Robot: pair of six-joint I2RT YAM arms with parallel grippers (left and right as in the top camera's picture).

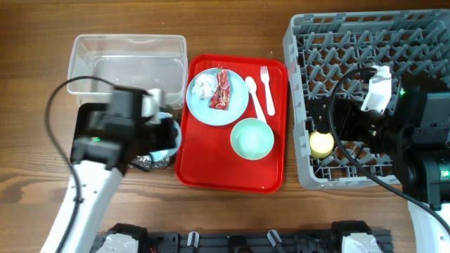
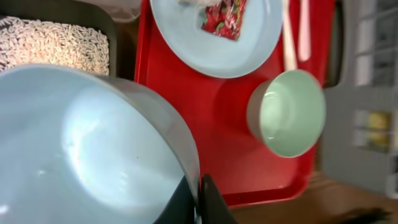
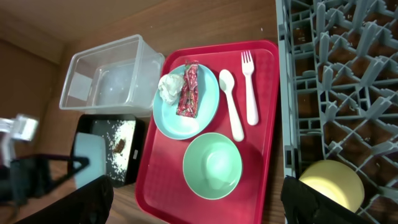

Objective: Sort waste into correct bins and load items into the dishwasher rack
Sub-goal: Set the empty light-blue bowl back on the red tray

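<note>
The surface beside the mint bowl (image 1: pixel 252 138) is empty. My left gripper will next swing from the black tray (image 2: pixel 106 25) over the red tray, then lower the level light blue bowl there.
My left gripper (image 2: pixel 200 200) is shut on the rim of the small light blue bowl (image 2: pixel 81 155) and holds it tilted over the black tray (image 2: pixel 106 25), which has rice grains (image 2: pixel 50 40) in it. Overhead, the bowl (image 1: pixel 169 140) sits under my left wrist. The light blue plate (image 1: pixel 235 105) on the red tray carries the tissue ball (image 1: pixel 204 86) and the red wrapper (image 1: pixel 223 90). The mint bowl (image 1: pixel 252 138), spoon (image 1: pixel 254 98) and fork (image 1: pixel 267 88) lie beside it. My right gripper (image 3: pixel 196 193) is open and empty over the grey rack (image 1: pixel 330 49), next to the yellow cup (image 1: pixel 322 144).
The clear tub (image 1: pixel 126 63) stands behind the black tray at the far left. The red serving tray (image 1: pixel 211 172) lies between the bins and the rack. Cables hang from both arms. The table's front edge is close below the tray.
</note>
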